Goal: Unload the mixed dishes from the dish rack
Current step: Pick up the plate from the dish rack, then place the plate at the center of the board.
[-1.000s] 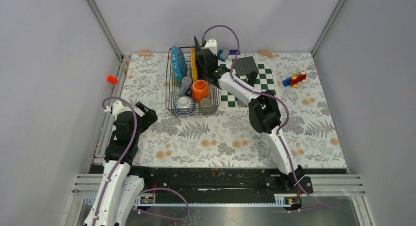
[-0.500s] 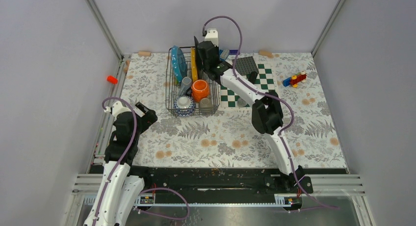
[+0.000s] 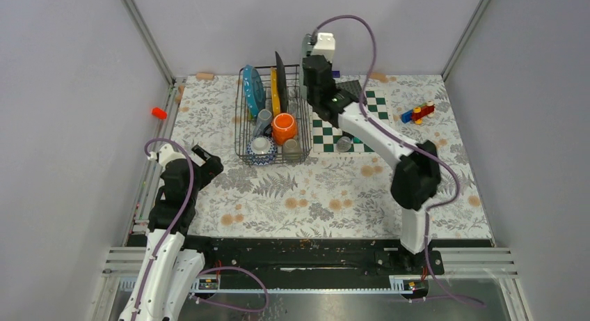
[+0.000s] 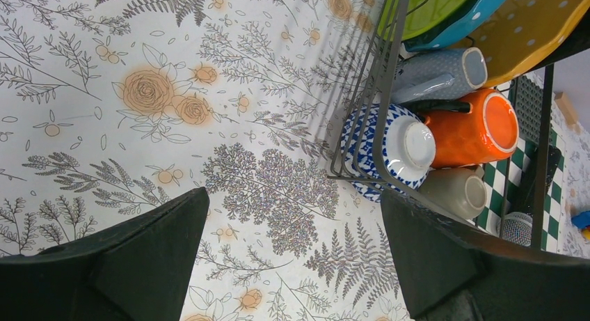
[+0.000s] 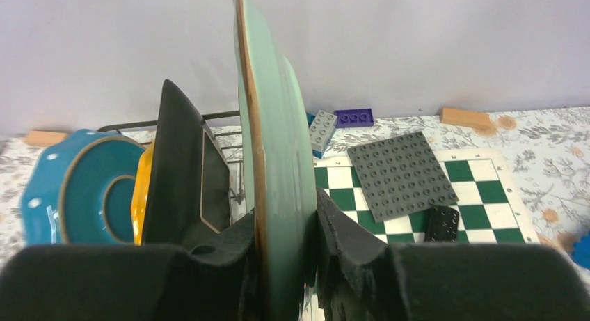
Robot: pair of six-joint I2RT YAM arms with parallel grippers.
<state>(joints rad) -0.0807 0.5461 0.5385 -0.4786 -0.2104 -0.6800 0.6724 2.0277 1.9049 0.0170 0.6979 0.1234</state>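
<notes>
My right gripper has the pale green plate (image 5: 275,161) and should move back and down, turn it flat and release it there, since the floral mat before the rack is bare.
The wire dish rack (image 3: 240,136) holds a blue dotted plate (image 3: 252,91), an orange plate (image 3: 275,91), a dark plate (image 3: 280,74), an orange mug (image 3: 284,127), grey cups (image 3: 264,119) and a patterned bowl (image 3: 261,148). My right gripper (image 3: 308,67) is shut on a pale green plate (image 5: 275,161), held upright above the rack's right edge. The dark plate (image 5: 177,168) stands just left of it. My left gripper (image 3: 202,161) is open and empty over the floral mat, left of the rack; its view shows the bowl (image 4: 396,143) and the mug (image 4: 473,126).
The checkerboard mat (image 3: 362,122) lies right of the rack, with a grey studded plate (image 5: 400,175) and a microphone (image 3: 343,143) on it. Toy bricks (image 3: 417,113) sit at the far right. Wooden blocks (image 3: 378,76) lie by the back wall.
My right gripper has risen and moved right with the green plate, lifting it out of the rack. The left arm has not moved.
</notes>
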